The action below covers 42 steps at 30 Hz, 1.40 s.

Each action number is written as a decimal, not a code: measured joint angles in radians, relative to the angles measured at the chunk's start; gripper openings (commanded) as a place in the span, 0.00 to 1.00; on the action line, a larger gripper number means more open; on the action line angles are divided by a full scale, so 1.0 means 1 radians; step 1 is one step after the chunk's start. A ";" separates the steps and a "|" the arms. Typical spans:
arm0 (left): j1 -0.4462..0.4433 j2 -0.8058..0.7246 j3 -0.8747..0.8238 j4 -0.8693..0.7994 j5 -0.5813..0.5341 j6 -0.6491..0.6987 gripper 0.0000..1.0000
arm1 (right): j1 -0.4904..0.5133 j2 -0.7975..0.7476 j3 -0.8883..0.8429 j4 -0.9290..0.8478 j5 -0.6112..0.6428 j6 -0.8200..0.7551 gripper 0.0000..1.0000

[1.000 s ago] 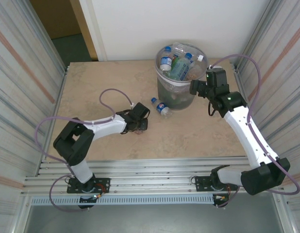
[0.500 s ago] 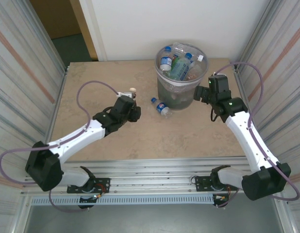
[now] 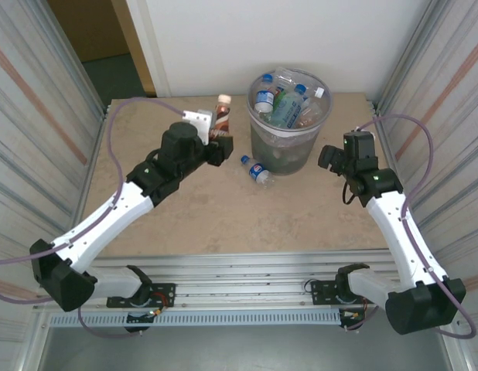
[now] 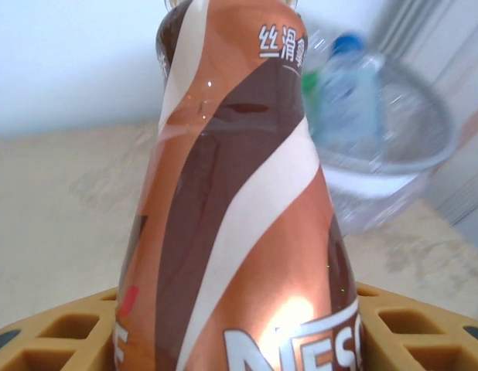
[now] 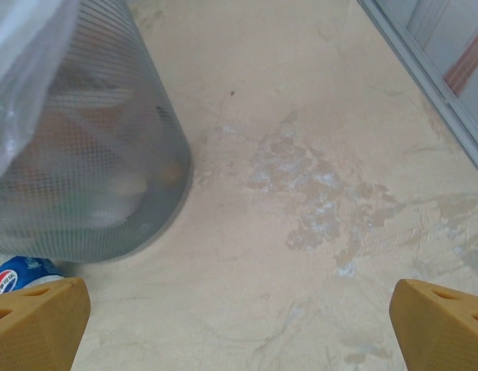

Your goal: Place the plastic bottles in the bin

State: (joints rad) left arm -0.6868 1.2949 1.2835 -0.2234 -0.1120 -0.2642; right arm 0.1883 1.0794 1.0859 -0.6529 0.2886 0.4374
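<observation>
My left gripper will next swing outward, toward the other arm, and over the bin's open top (image 3: 285,91) (image 4: 370,116) to release the bottle, because that opening of the bin lies outward of my gripper.
My left gripper (image 3: 217,144) is raised above the table and shut on an orange-brown labelled plastic bottle (image 3: 222,116), held upright just left of the bin (image 3: 289,151). In the left wrist view that bottle (image 4: 239,193) stands between my tan fingers (image 4: 61,340), with the bin (image 4: 394,147) behind it to the right. The bin holds several bottles (image 3: 285,104). A blue-labelled bottle (image 3: 257,171) lies on the table by the bin's foot. My right gripper (image 3: 326,157) is open and empty to the right of the bin; its view takes in the bin's mesh wall (image 5: 76,154) and the blue-labelled bottle (image 5: 18,274).
Pale striped walls in metal frames (image 3: 38,116) close in the table (image 3: 247,216) on both sides, with a white wall behind. Purple cables (image 3: 138,104) loop off both arms. Bare table top (image 5: 316,193) lies under the right gripper.
The left arm has lifted the orange-brown bottle off the table and swung it up and back toward the bin. The right arm has drawn back from the bin toward the right.
</observation>
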 measured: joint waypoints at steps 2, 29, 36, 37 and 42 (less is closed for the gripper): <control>0.000 0.051 0.081 0.025 0.056 0.030 0.37 | -0.009 -0.009 -0.008 -0.005 -0.003 0.008 0.98; 0.022 0.866 1.013 -0.069 0.294 0.172 0.52 | -0.012 -0.046 -0.024 -0.034 -0.028 0.053 0.98; 0.022 0.903 1.032 -0.088 0.249 0.157 0.75 | -0.012 -0.039 -0.024 -0.034 -0.035 0.053 0.98; 0.022 0.903 1.032 -0.089 0.243 0.155 0.76 | -0.012 -0.036 -0.024 -0.033 -0.036 0.053 0.98; 0.025 0.903 1.037 -0.087 0.215 0.156 0.76 | -0.012 -0.016 -0.024 -0.033 -0.054 0.053 0.98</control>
State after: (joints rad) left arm -0.6621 2.1983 2.3207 -0.3099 0.1028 -0.1085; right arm 0.1761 1.0630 1.0618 -0.6861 0.2344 0.4904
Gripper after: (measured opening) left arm 0.764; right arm 0.978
